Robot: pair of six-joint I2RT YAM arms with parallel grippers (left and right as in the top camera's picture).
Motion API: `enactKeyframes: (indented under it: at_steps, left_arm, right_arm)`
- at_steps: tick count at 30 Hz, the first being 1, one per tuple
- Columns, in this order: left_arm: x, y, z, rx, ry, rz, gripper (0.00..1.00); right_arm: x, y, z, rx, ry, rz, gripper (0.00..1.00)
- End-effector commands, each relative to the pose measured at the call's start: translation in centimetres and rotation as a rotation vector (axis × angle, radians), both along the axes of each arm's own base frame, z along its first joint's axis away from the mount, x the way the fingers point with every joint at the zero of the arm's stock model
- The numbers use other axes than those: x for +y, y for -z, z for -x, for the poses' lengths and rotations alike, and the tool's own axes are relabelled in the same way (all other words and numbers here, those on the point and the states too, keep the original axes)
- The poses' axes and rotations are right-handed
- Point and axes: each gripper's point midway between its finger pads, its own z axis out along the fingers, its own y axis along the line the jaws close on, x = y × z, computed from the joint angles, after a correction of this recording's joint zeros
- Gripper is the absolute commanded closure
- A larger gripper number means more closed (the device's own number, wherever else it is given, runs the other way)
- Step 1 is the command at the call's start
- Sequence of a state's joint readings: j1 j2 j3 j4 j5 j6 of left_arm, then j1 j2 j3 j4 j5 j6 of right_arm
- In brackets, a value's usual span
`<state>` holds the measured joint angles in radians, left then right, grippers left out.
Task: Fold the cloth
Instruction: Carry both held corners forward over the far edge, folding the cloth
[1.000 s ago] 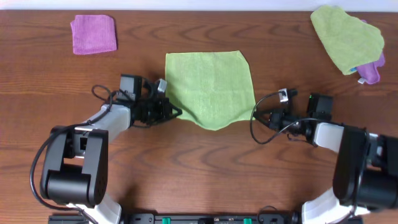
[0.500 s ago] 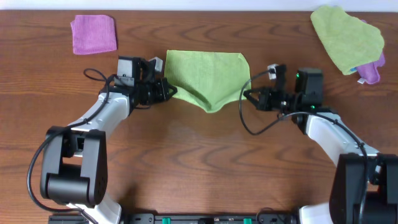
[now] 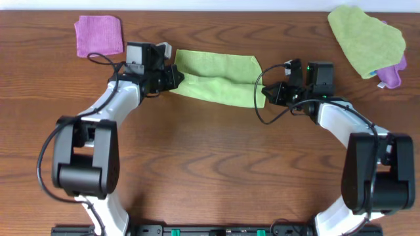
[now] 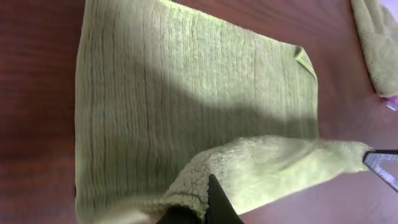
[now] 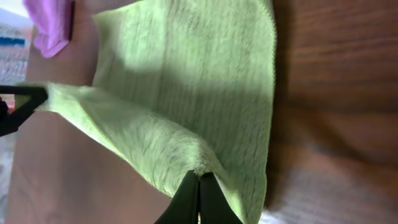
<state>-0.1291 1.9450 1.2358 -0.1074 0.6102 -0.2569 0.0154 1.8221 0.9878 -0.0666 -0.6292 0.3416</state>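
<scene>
My right gripper will next move outward and down to release the held corner by the cloth's far corner (image 3: 253,59), since that corner is outward of the gripper and below it.
The light green cloth (image 3: 215,77) lies at the table's middle back, its near half lifted and drawn over the far half. My left gripper (image 3: 176,76) is shut on its near-left corner (image 4: 193,193). My right gripper (image 3: 264,92) is shut on its near-right corner (image 5: 200,167). Both hold the near edge stretched between them above the flat far part of the cloth (image 4: 186,99). The flat part also shows in the right wrist view (image 5: 205,74).
A folded purple cloth (image 3: 99,35) lies at the back left. A crumpled green cloth (image 3: 365,39) lies over a purple one (image 3: 392,74) at the back right. The right gripper's finger shows at the left wrist view's edge (image 4: 382,165).
Both grippers have carried the cloth's near edge away from the table's front towards the far edge. The visible cloth has gone from a full square to a narrow strip.
</scene>
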Motion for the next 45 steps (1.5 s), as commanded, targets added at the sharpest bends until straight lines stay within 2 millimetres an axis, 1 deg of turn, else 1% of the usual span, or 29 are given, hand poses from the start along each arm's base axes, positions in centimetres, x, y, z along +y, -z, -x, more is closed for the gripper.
enactKeyframes:
  at_steps: [1,6,13,18,23,27,32,36,40,45]
  left_arm:
    - [-0.2,-0.1,-2.2,-0.043,0.015,-0.024,0.94]
    - [-0.4,-0.1,-4.0,-0.060,0.016,-0.023,0.94]
    - [-0.6,0.7,-5.8,-0.067,0.028,-0.035,0.94]
    - [-0.2,0.7,-7.9,-0.094,0.019,-0.040,0.94]
    - [0.6,0.7,-9.4,-0.109,-0.003,-0.049,0.94]
    - [0.7,0.9,-10.4,-0.114,-0.007,-0.048,0.94]
    - [0.6,1.6,-10.6,-0.102,-0.005,-0.049,0.94]
    - [0.6,1.8,-10.5,-0.104,0.005,-0.058,0.94]
    - [0.6,2.0,-10.3,-0.094,0.008,-0.060,0.95]
    - [0.7,2.8,-9.3,-0.052,0.026,-0.077,0.94]
  right_arm:
    - [-0.3,-1.0,-2.0,-0.032,0.034,0.019,0.98]
    - [-0.5,-1.9,-4.3,-0.068,0.045,0.030,0.98]
    - [0.3,-0.4,-6.6,-0.034,0.035,-0.005,0.98]
    - [0.6,0.5,-7.6,-0.023,0.046,0.006,0.99]
    - [0.2,0.3,-8.3,-0.041,0.068,0.026,0.98]
    - [-0.2,0.0,-8.9,-0.057,0.084,0.042,0.98]
    - [-0.7,-0.1,-9.4,-0.077,0.108,0.065,0.98]
    - [-0.6,-0.4,-9.8,-0.101,0.109,0.060,0.99]
    - [-0.1,0.7,-9.5,-0.060,0.110,0.036,0.98]
    - [0.5,2.1,-8.7,-0.007,0.094,0.027,0.99]
